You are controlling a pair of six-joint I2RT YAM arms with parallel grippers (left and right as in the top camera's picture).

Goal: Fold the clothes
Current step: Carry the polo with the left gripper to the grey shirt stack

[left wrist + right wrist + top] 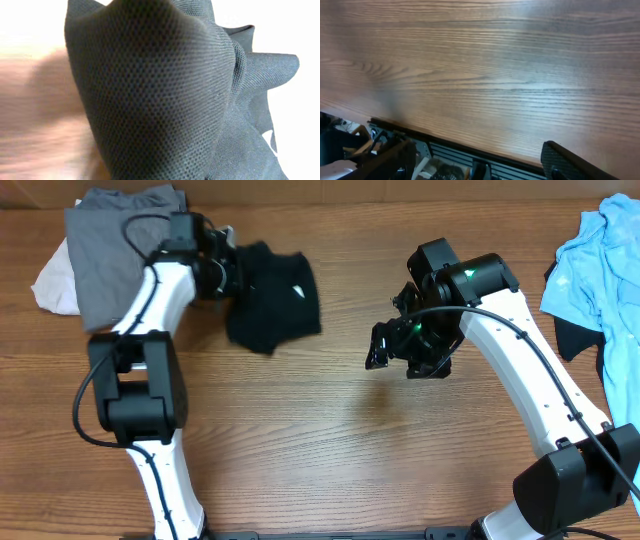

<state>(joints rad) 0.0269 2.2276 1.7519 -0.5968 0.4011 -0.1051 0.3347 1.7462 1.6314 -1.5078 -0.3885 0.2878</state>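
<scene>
The left gripper will next carry the black shirt point(275, 295) to the left in the overhead view and release it on top of the pile, since the stacked grey garment point(103, 258) lies that way.
The clothes lie apart on the wooden table. A crumpled black shirt point(275, 295) with a small white mark lies left of centre. My left gripper point(218, 272) is at its left edge, shut on a bunch of the cloth. In the left wrist view the black shirt's mesh fabric point(155, 85) rises in a fold that fills the picture and hides the fingers. My right gripper point(385, 345) hangs open over bare wood right of centre, holding nothing. Both of its dark fingertips point(570, 162) show in the right wrist view.
A grey garment point(120, 250) lies on a white one point(55, 280) at the back left, just behind my left arm. A light blue garment point(600, 270) is heaped over something dark at the right edge. The table's front edge point(445, 140) shows in the right wrist view.
</scene>
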